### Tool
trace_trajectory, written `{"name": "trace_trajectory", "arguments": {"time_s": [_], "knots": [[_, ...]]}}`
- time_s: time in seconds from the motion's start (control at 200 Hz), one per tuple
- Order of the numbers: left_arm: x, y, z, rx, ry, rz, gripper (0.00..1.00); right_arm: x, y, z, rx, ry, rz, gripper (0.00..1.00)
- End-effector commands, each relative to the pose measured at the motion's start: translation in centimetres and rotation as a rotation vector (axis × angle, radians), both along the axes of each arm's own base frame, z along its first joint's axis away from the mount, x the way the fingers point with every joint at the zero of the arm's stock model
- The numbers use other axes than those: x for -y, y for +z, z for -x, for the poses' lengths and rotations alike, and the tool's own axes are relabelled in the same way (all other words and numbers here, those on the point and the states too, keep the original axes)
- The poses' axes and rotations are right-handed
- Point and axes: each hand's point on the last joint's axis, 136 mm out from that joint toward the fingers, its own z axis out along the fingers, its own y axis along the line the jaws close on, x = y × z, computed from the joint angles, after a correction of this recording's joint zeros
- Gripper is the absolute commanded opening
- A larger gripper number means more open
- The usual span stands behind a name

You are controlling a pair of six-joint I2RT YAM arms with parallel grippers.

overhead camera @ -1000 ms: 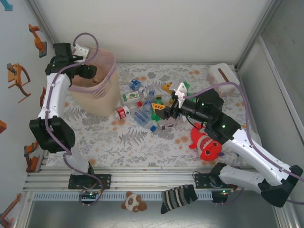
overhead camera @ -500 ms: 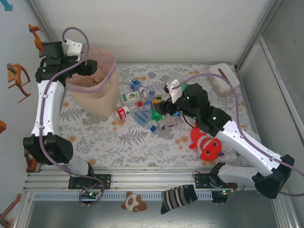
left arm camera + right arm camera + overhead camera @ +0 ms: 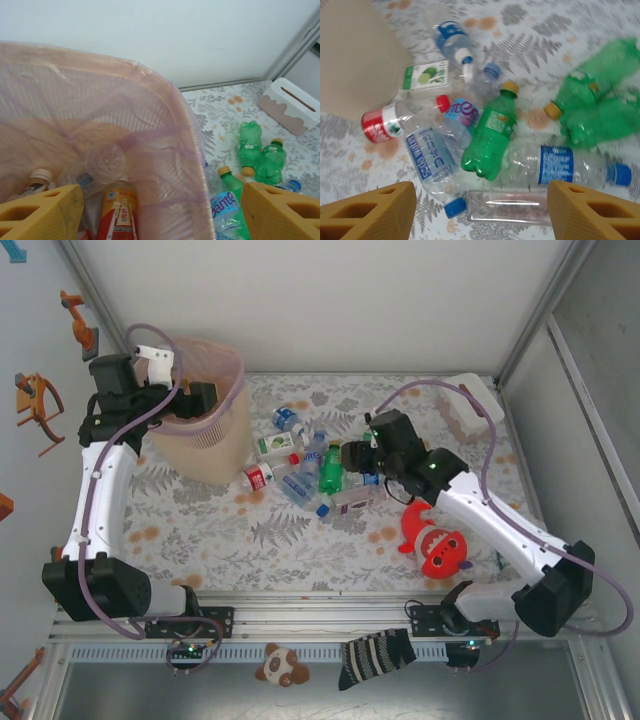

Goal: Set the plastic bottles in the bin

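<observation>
My right gripper needs to move back, turn and lower over the bottle next. The length of the clear flat bottle [image 3: 510,207] at the pile's near edge now runs from finger to finger.
The plastic bottles [image 3: 305,465] lie in a loose pile on the floral mat, right of the beige bin [image 3: 228,430]. My right gripper [image 3: 348,458] hangs well above the pile, open. In the right wrist view a clear flat bottle [image 3: 507,205] lies between its yellow fingers [image 3: 370,210], untouched, with a green bottle [image 3: 490,135] just beyond. Over the bin's mouth my left gripper [image 3: 200,397] stands open with nothing held. Its wrist view looks into the pink liner [image 3: 150,150], where a red-labelled bottle [image 3: 115,210] and a clear bottle [image 3: 102,162] lie.
A red shark plush [image 3: 440,545] lies right of the pile, under my right arm. A small white box [image 3: 468,400] stands at the back right. Two crumpled green bottles [image 3: 600,100] lie at the pile's far side. The bin's wall [image 3: 355,50] stands left of the pile.
My right gripper has moved slightly right and dropped toward the bottle pile. My left gripper has risen over the bin's opening.
</observation>
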Motion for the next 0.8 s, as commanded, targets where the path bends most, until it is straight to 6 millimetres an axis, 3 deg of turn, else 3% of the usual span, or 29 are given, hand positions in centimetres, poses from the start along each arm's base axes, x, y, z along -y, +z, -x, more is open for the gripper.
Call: {"name": "trace_trajectory", "arguments": {"time_s": [0.0, 0.14, 0.386, 0.641, 0.796], "knots": [[0.7, 2.0, 0.6, 0.069, -0.035, 0.048, 0.82, 3.4, -2.9, -0.2, -0.139, -0.400, -0.111, 0.68], [0.7, 1.4, 0.6, 0.062, -0.039, 0.059, 0.82, 4.9, -7.6, 1.3, -0.356, -0.710, -0.146, 0.67], [1.0, 0.9, 0.7, 0.041, -0.049, 0.085, 0.81, 0.7, -14.3, 2.7, -0.623, -0.834, -0.238, 0.70], [0.8, 0.7, 1.1, 0.044, -0.047, 0.081, 0.81, -1.3, -17.1, 2.6, -0.726, -0.896, -0.282, 0.79], [0.7, 1.0, 1.1, 0.048, -0.048, 0.092, 0.81, -2.4, -18.3, 2.2, -0.761, -0.898, -0.306, 0.79]]}}
